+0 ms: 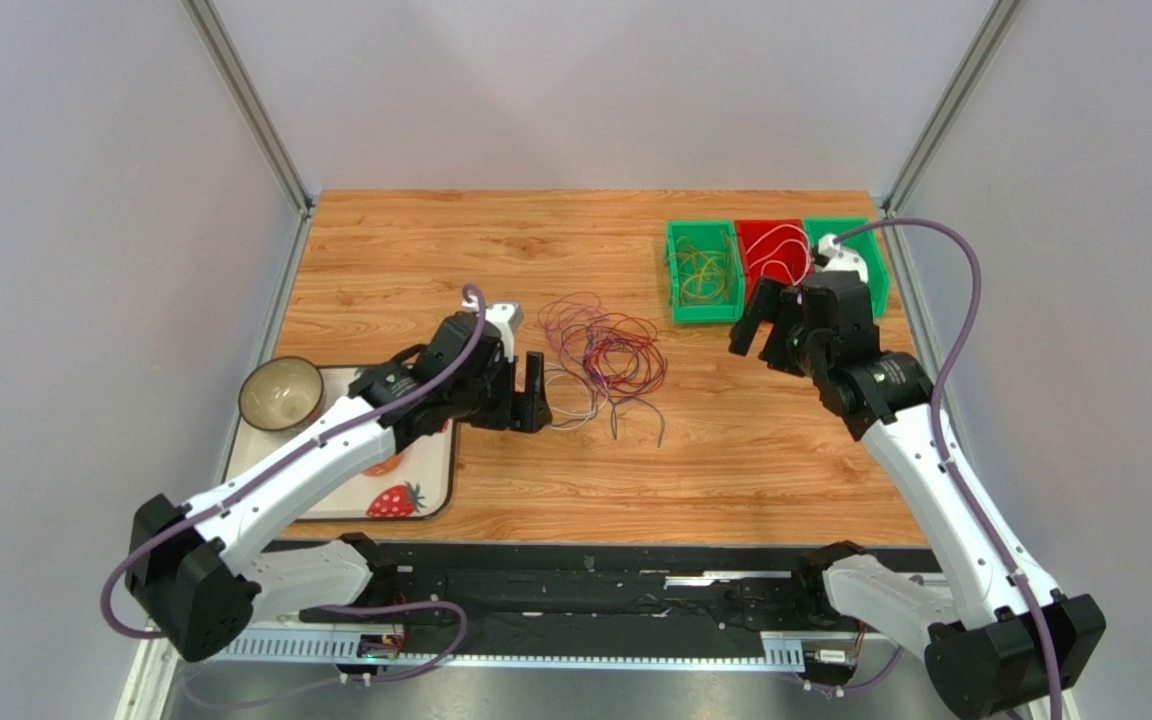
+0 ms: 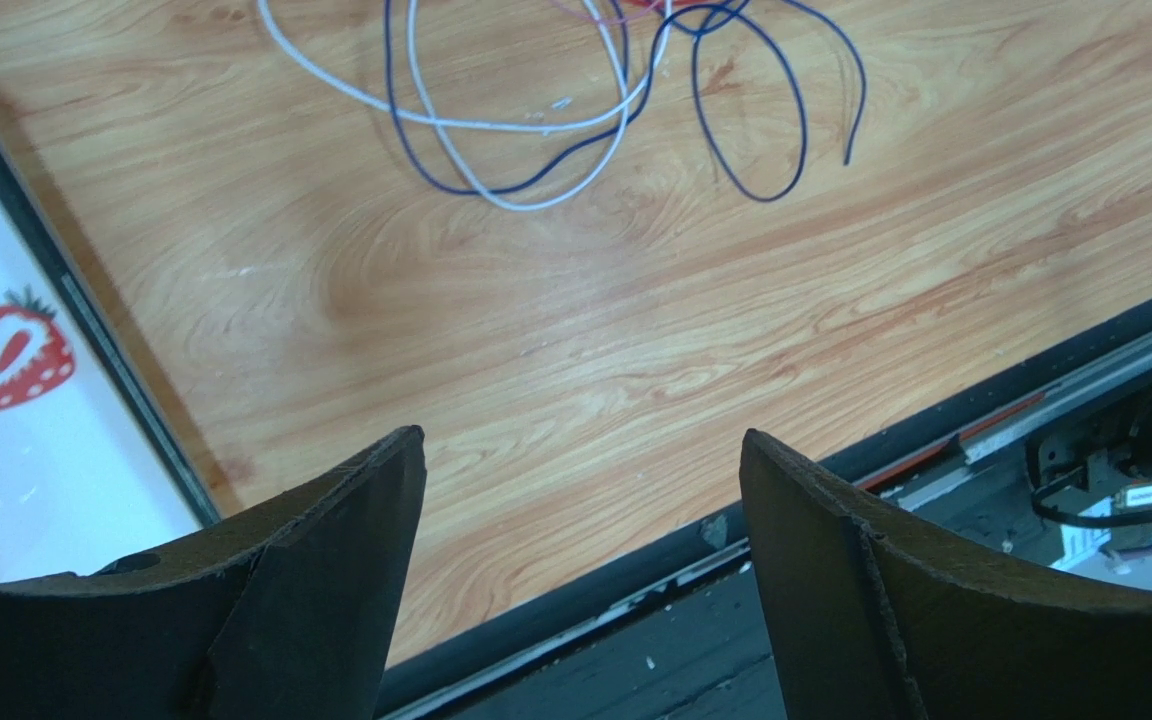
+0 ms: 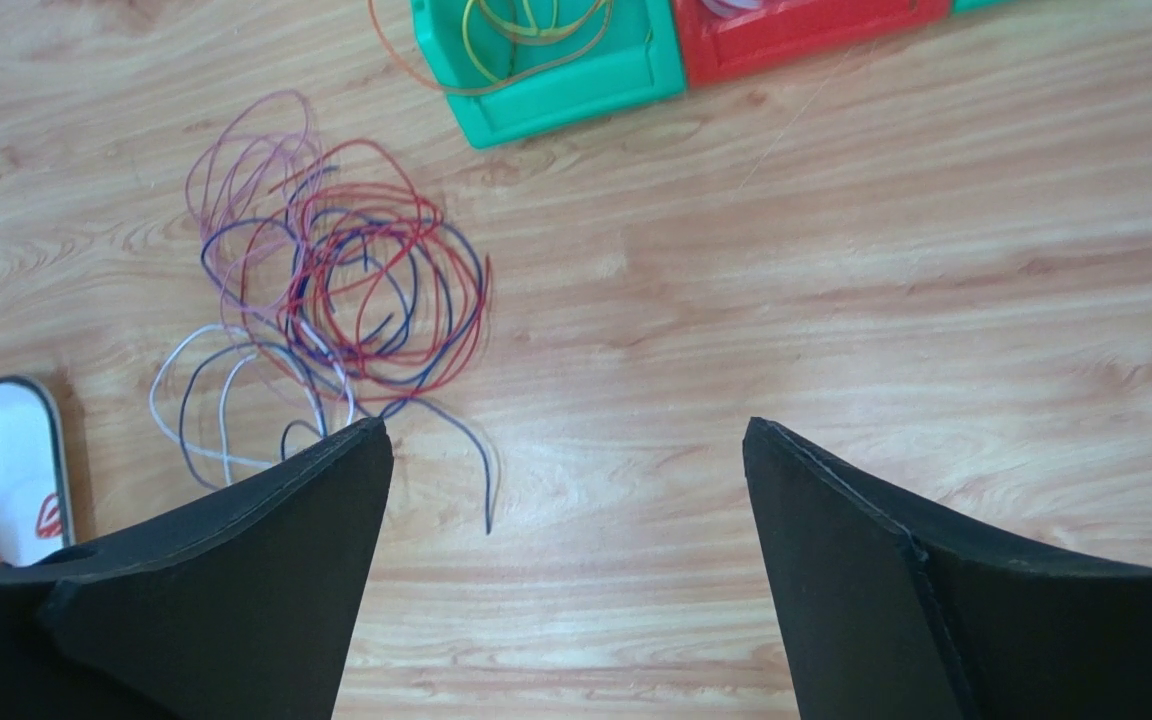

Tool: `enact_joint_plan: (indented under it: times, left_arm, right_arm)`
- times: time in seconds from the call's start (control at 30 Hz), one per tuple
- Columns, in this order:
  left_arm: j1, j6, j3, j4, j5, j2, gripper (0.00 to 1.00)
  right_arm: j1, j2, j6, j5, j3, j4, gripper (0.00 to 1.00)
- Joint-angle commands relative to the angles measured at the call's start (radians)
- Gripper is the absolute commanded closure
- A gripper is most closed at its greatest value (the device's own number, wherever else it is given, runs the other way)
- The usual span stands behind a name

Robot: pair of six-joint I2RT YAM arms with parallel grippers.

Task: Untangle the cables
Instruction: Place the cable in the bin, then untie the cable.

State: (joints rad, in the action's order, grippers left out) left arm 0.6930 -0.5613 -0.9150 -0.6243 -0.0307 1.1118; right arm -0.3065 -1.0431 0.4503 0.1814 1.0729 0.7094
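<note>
The white cable's tray-side bend (image 2: 291, 50) lies apart from the dark loop. My left gripper will next move outward, toward the upper left in the wrist view, and lower onto that bend.
The cables (image 1: 608, 357) lie as a loose tangle of red, purple, dark and white loops on the wooden table, near the centre. My left gripper (image 1: 534, 393) sits just left of the tangle, open and holding nothing. Its wrist view shows white and dark loops (image 2: 507, 123) ahead of the left gripper (image 2: 582, 443). My right gripper (image 1: 770, 323) hangs open to the right of the tangle, near the bins. In the right wrist view the cables (image 3: 372, 263) lie up and left of the right gripper (image 3: 567, 428), with bare wood between its fingers.
Three small bins stand at the back right: a green bin (image 1: 704, 273) (image 3: 552, 68) with yellow wires, a red bin (image 1: 772, 255) with a white wire, and another green bin (image 1: 865, 248). A strawberry-print tray (image 1: 387, 480) with a bowl (image 1: 280, 393) is at the left.
</note>
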Motion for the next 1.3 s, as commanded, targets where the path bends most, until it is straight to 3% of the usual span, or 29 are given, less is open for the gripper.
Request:
enact_joint_plan:
  times: [0.0, 0.3, 0.4, 0.8, 1.27]
  left_arm:
    - [-0.001, -0.026, -0.09, 0.106, -0.052, 0.088, 0.16]
    - [-0.001, 0.003, -0.298, 0.089, 0.029, 0.327, 0.19]
    - [-0.004, -0.012, -0.34, 0.032, 0.141, 0.393, 0.19]
    - [-0.156, -0.161, -0.324, -0.02, 0.219, 0.474, 0.23]
    - [-0.219, -0.199, -0.374, -0.028, 0.146, 0.664, 0.31]
  right_arm:
    - [-0.003, 0.072, 0.085, -0.111, -0.076, -0.013, 0.09]
    - [-0.008, 0.149, 0.157, -0.249, -0.221, -0.068, 0.12]
    - [-0.017, 0.144, 0.154, -0.26, -0.231, -0.064, 0.12]
    - [-0.017, 0.117, 0.128, -0.316, -0.266, -0.111, 0.13]
    - [-0.017, 0.1, 0.1, -0.33, -0.277, -0.123, 0.13]
